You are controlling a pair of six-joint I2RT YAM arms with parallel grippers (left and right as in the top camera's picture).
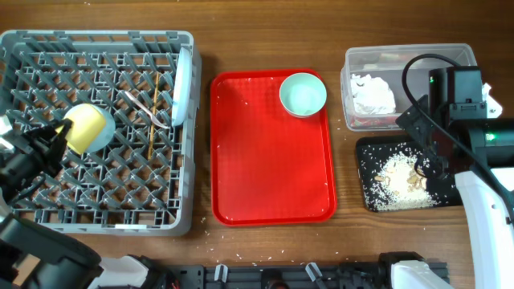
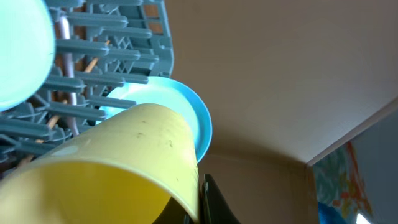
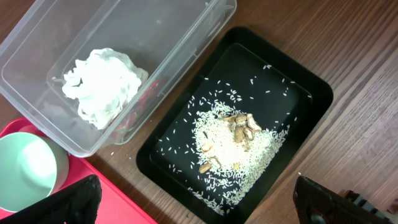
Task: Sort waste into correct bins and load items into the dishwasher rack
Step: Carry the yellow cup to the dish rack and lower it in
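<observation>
My left gripper carries the yellow-green cup back and down onto the empty pegs next, since a pale round dish already sits under the cup.
My left gripper is shut on the wall of the yellow-green cup, holding it on its side over the left part of the grey dishwasher rack. In the left wrist view the cup fills the foreground, with the gripper on its rim. A pale blue plate stands on edge at the rack's right side, and chopsticks lie among the pegs. A pale green bowl sits on the red tray. My right gripper hangs open over the black tray of rice.
The clear tub at the back right holds a crumpled white napkin and a red scrap. The red serving tray lies between the rack and the bins. Loose rice grains lie on the wooden table by the black tray.
</observation>
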